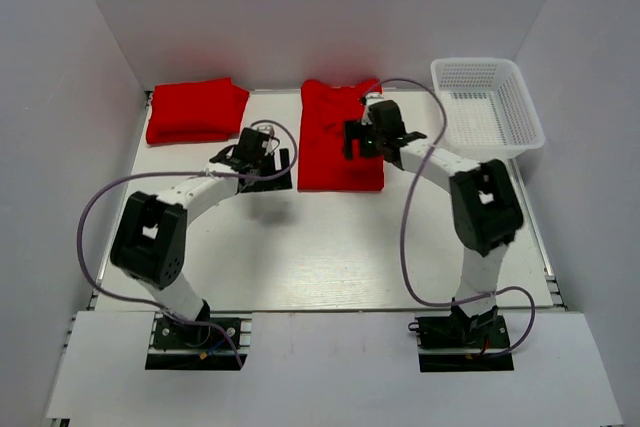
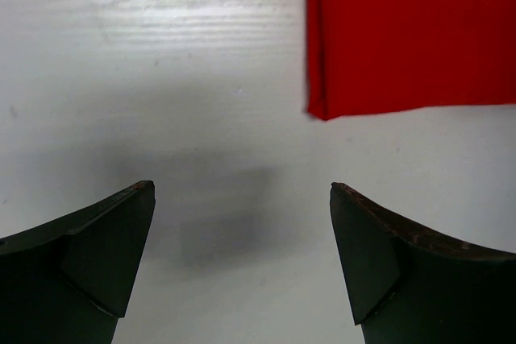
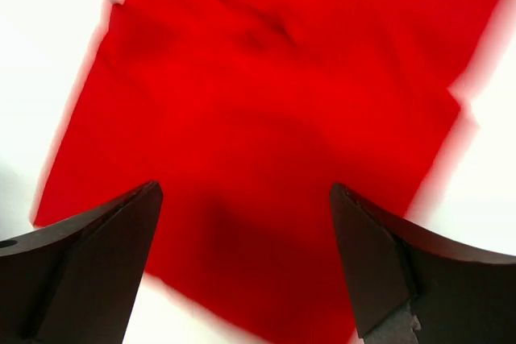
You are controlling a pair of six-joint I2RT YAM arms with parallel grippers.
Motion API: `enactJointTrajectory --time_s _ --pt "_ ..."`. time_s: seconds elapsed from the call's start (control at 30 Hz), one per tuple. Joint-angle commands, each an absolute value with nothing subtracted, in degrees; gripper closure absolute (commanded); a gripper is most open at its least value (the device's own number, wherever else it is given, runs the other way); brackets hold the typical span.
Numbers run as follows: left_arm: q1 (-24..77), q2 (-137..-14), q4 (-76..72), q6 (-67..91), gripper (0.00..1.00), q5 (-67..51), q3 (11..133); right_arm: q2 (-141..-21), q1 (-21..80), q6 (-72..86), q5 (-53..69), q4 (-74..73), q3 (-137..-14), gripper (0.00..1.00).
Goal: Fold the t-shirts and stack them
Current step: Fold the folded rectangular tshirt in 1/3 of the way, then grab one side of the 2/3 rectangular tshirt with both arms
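Note:
My left gripper has only bare table between its fingers. I will move it to the right in the top view and down onto the second t-shirt's near corner (image 1: 302,187) (image 2: 324,110).
A folded red t-shirt (image 1: 196,110) lies at the far left of the table. A second red t-shirt (image 1: 335,137), folded into a long strip, lies at the far middle. My left gripper (image 1: 262,159) is open and empty above bare table, just left of the strip's near corner (image 2: 387,38). My right gripper (image 1: 358,137) is open and empty, hovering above the strip, whose cloth fills the right wrist view (image 3: 266,134).
A white mesh basket (image 1: 488,107) stands at the far right, empty as far as I see. White walls close in the table (image 1: 330,257) on the left, back and right. Purple cables loop beside both arms.

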State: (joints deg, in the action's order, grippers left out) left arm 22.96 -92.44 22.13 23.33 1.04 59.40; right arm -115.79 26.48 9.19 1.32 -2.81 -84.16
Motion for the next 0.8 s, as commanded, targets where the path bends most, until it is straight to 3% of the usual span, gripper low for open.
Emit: enactJointTrajectory --time_s 0.0,0.1,0.33,0.47,0.6,0.77 --pt "23.2 -95.61 19.51 20.57 0.0 -1.67 63.71 -103.11 25.49 14.23 -10.6 0.8 -71.77 0.1" --pt "23.73 -99.48 18.38 20.04 0.0 -3.69 66.44 -97.48 24.35 17.22 -14.14 -2.54 -62.35 0.1" --pt "25.49 -107.3 18.37 18.37 0.0 -1.76 72.32 -96.94 22.77 19.07 -14.15 -8.97 -57.84 0.1" --pt "26.02 -111.52 20.38 17.84 0.08 -0.44 75.31 -98.43 22.33 19.6 -12.57 -9.05 -58.09 0.14" --pt "27.07 -113.55 19.87 17.84 0.25 -1.58 74.8 -100.45 22.24 19.43 -7.65 -6.95 -57.83 0.23" --pt "27.6 -114.7 19.34 17.84 0.43 -2.11 73.74 -103.09 22.32 19.25 -1.07 -4.31 -57.92 0.26"
